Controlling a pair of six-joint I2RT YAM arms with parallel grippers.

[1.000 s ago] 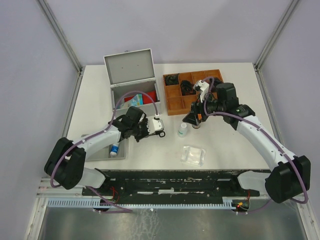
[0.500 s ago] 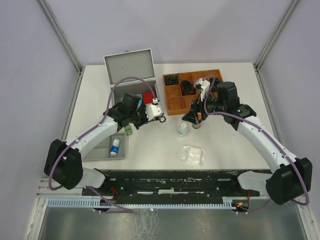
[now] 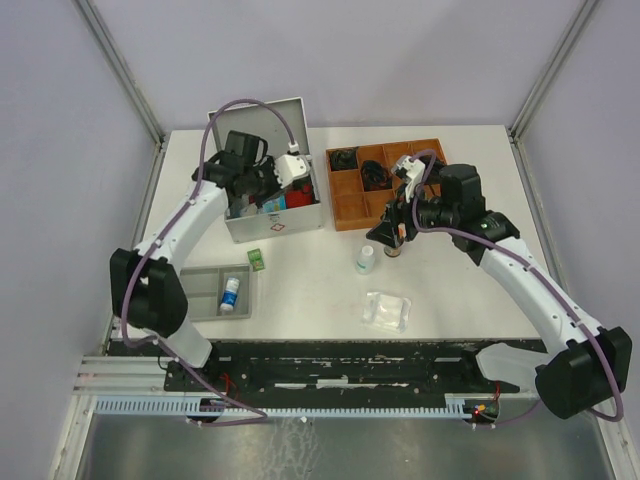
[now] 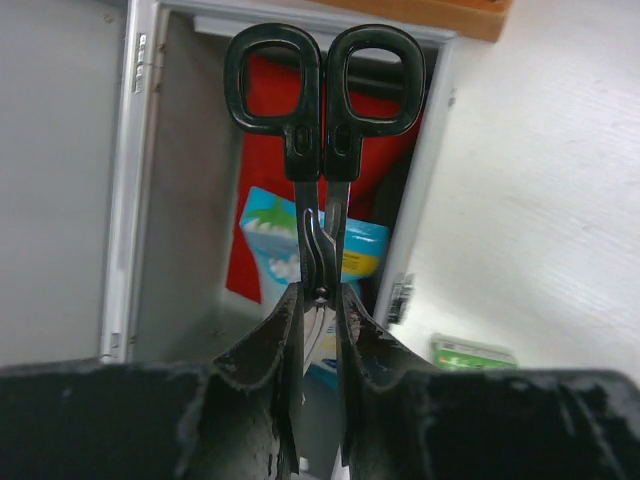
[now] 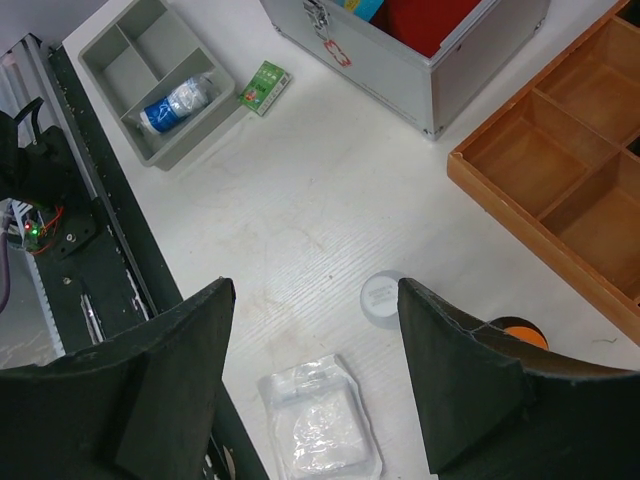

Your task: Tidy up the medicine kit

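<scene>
The red pouch's edge beside the blue packet (image 4: 262, 232) is below my left gripper. The gripper will move down through the case's open top next and release the scissors there.
The medicine kit (image 3: 290, 222) is a silver-grey metal case standing open at the back left, its lid (image 3: 262, 128) upright. Inside lie a red pouch (image 4: 268, 185) and a blue packet (image 4: 262, 232). My left gripper (image 3: 272, 185) hovers over the open case (image 4: 138, 210). It is shut (image 4: 320, 296) on black-handled scissors (image 4: 322, 120), gripping the closed blades with the handles pointing away. My right gripper (image 3: 393, 228) is open and empty (image 5: 315, 300). It hangs above a white-capped bottle (image 5: 383, 298) and an orange-capped bottle (image 5: 520, 334).
A brown wooden compartment tray (image 3: 348, 205) stands right of the case. A clear plastic packet (image 3: 387, 311) lies at the front middle. A small green box (image 3: 257, 259) lies in front of the case. A grey tray (image 3: 195, 300) at the front left holds a blue-and-white bottle (image 3: 230, 293).
My left arm has swung from the table in front of the case up and back over the open case, carrying the scissors. The right arm has barely moved.
</scene>
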